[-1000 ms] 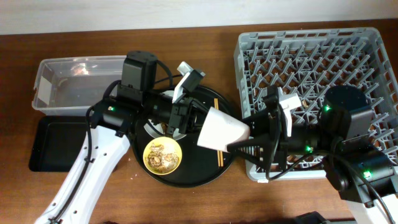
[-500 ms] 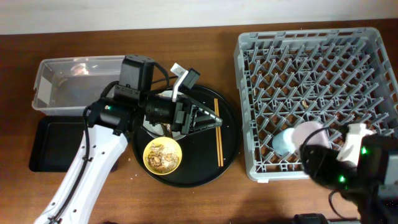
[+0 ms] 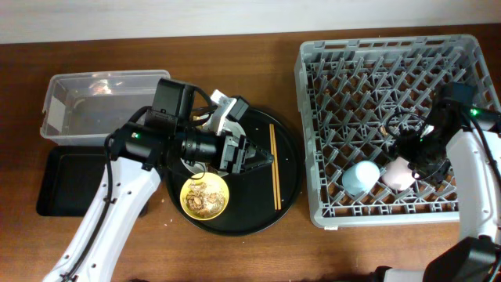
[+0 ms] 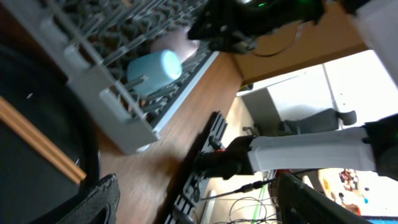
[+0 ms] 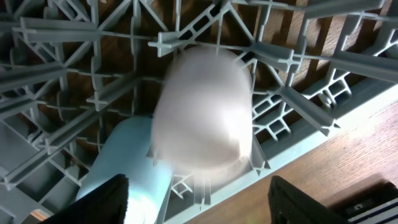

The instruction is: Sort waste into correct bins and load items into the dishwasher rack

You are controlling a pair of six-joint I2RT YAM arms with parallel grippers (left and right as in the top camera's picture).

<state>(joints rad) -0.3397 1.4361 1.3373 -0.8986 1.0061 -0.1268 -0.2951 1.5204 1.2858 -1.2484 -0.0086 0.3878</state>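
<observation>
The bare tray by the yellow bowl's rim facing the chopsticks leaves room for the fingers, so the left gripper should next tip downward and move back and down onto that rim.
The pink cup (image 3: 398, 174) lies in the near row of the dishwasher rack (image 3: 391, 70), next to the light-blue cup (image 3: 360, 178). My right gripper (image 3: 417, 159) hovers open just above the pink cup (image 5: 205, 112), and nothing sits between its fingers (image 5: 102, 202). My left gripper (image 3: 258, 159) stands open and empty over the round black tray (image 3: 286, 200), pointing toward the rack (image 4: 93, 68). The wooden chopsticks (image 3: 274, 168) lie on that tray right of it. The yellow bowl (image 3: 205, 196) holds brownish scraps. The grey plate (image 3: 186, 163) is mostly hidden under my left arm.
The clear tub (image 3: 59, 106) stands at the far left with nothing (image 3: 102, 84) inside. The shallow black tray (image 3: 63, 184) lies in front of it. Bare brown table (image 3: 235, 251) runs along the near edge.
The pink cup went from between both grippers over the round tray into the rack. My left gripper opened and let it go; my right arm swung right with it and released it.
</observation>
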